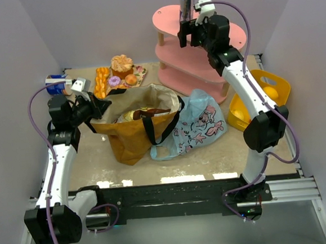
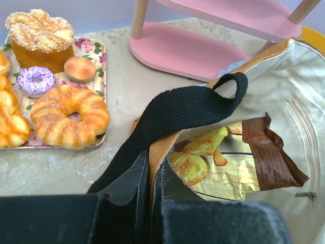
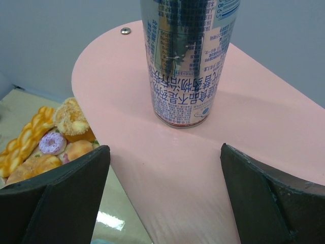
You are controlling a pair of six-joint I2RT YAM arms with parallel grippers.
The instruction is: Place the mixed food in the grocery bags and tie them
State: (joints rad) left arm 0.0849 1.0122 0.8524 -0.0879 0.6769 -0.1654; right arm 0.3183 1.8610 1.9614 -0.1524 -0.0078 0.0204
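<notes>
I will next slide my right gripper outward over the pink rack's top shelf and put its open fingers around the can's lower body (image 1: pixel 186 10) (image 3: pixel 186 86), because the can is still beyond the fingers.
The tan canvas tote (image 1: pixel 132 141) stands mid-table with the shiny snack packet (image 2: pixel 228 165) inside it. My left gripper (image 2: pixel 152 175) is shut on the tote's left rim beside a black strap (image 2: pixel 177 112). The light-blue plastic bag (image 1: pixel 200 125) lies crumpled against the tote's right side. A tall silver can (image 3: pixel 188 61) stands upright on the top shelf of the pink rack (image 1: pixel 224 35). My right gripper (image 3: pixel 163 148) is open just short of the can, one finger to each side. The glazed ring doughnut (image 2: pixel 68 117) and small orange bun (image 2: pixel 80 68) lie on a flowered tray (image 2: pixel 99 56).
The tray also holds a frosted cupcake (image 2: pixel 39 38), a purple doughnut (image 2: pixel 36 80) and braided bread (image 1: pixel 102 81). A yellow basket (image 1: pixel 278 82) with round yellow fruit (image 1: pixel 271 92) sits at the right edge. A blue-and-white can (image 1: pixel 55 85) lies at the back left.
</notes>
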